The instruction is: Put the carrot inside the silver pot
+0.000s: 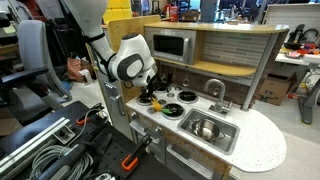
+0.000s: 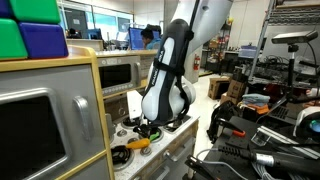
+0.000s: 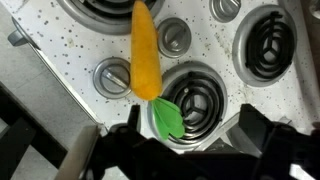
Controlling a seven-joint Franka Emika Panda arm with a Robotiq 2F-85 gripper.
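Observation:
The gripper moves down toward the top of the wrist view next, where below it lies the carrot's orange body [image 2: 138, 144] [image 3: 146, 68], because only leaves reach between my fingers.
The carrot [image 3: 146, 50] is yellow-orange with a green leafy end [image 3: 168, 118]. It lies on the speckled white stovetop between the black burners, and it also shows in an exterior view [image 2: 137, 144]. My gripper [image 3: 190, 138] is open just above the carrot's leafy end, with one dark finger on each side and nothing held. In both exterior views the gripper [image 1: 150, 93] [image 2: 150, 128] hangs low over the stove. The silver pot [image 1: 203, 127] sits in the grey sink basin, to the side of the stove. It is partly in the wrist view.
Round black burners [image 3: 190, 100] [image 3: 262, 45] and grey knobs [image 3: 112, 75] surround the carrot. The sink basin [image 1: 226, 139] with a silver faucet [image 1: 215, 92] lies beside the stove. A toy microwave [image 1: 168, 46] stands behind, under a wooden shelf. Cables and clutter lie on the black table.

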